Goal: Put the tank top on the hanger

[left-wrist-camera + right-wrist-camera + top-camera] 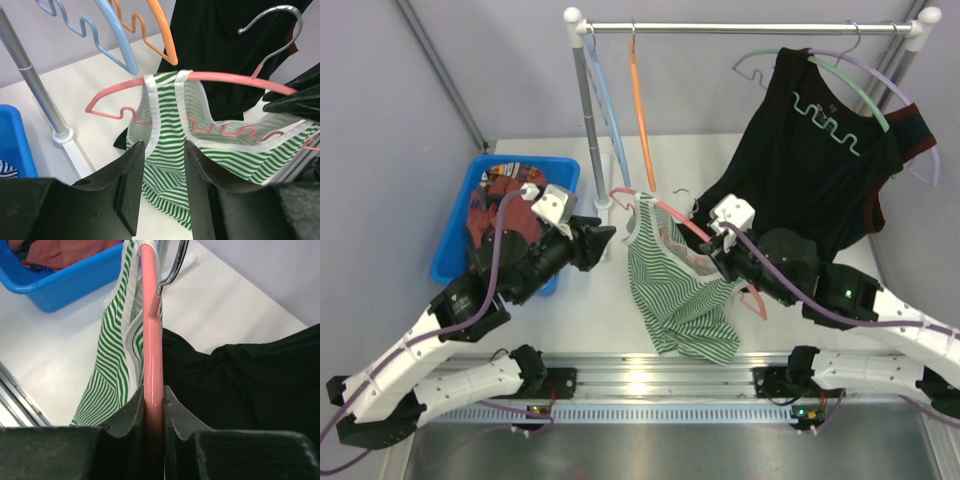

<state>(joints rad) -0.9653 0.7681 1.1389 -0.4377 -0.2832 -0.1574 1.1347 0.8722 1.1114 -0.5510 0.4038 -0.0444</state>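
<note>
My right gripper lifts the hanger up and outward next, hooks it on the rack's bare bar [788, 29] beside the black garment and lets go of it.
The green and white striped tank top [682, 290] hangs from the pink hanger [672, 215] above the table, one strap looped over the hanger's left arm [150, 82]. Its lower part lies bunched on the table. My right gripper [722, 250] is shut on the hanger's right arm [152, 355] and holds it up. My left gripper [608, 238] is open and empty, just left of the tank top, its fingers [131, 170] apart with the striped cloth [165, 165] beyond them. The hanger's metal hook [272, 25] points up.
A blue bin [455, 250] with red patterned cloth stands at the left. A rack [750, 28] at the back holds a light blue hanger [605, 100], an orange hanger [640, 110] and a large black garment [810, 160]. The rack's post [35, 90] stands near my left gripper.
</note>
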